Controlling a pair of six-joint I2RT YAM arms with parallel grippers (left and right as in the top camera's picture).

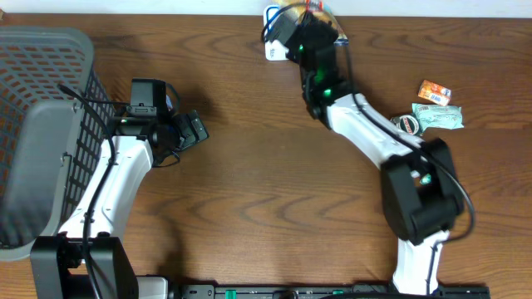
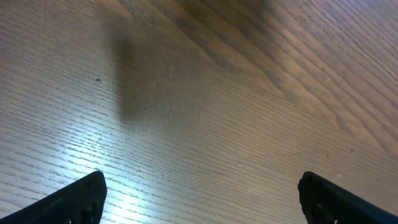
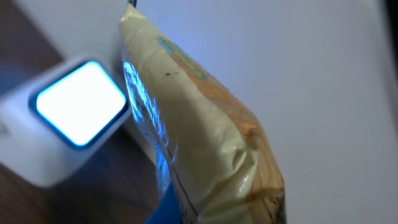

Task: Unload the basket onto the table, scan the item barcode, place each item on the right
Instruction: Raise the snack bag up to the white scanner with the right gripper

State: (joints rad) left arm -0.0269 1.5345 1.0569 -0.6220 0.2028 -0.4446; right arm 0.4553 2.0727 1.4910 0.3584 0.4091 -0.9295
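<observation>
The snack packet [image 1: 322, 14] will go back and to the right in the overhead view, onto the pale green packet [image 1: 438, 116]. My right gripper will carry it there and then let go, because other items are there.
The item is a shiny cream-yellow snack packet [image 3: 205, 124], and it fills the middle of the right wrist view, standing on edge. My right gripper [image 1: 311, 26] is shut on it at the table's far edge; the fingers themselves are hidden behind the packet. Just left of the packet sits a small white scanner [image 3: 59, 130] whose square window [image 3: 81, 102] glows blue-white, casting blue light on the packet's near face. From overhead the packet [image 1: 322, 14] hovers beside the scanner [image 1: 273, 46]. My left gripper [image 1: 196, 129] [image 2: 202, 199] is open and empty over bare wood.
A grey mesh basket [image 1: 50, 58] takes up the far left. On the right side lie an orange packet [image 1: 434, 91], a pale green packet [image 1: 440, 117] and a small round item [image 1: 405, 124]. The right arm's body [image 1: 420, 191] stands at the right front.
</observation>
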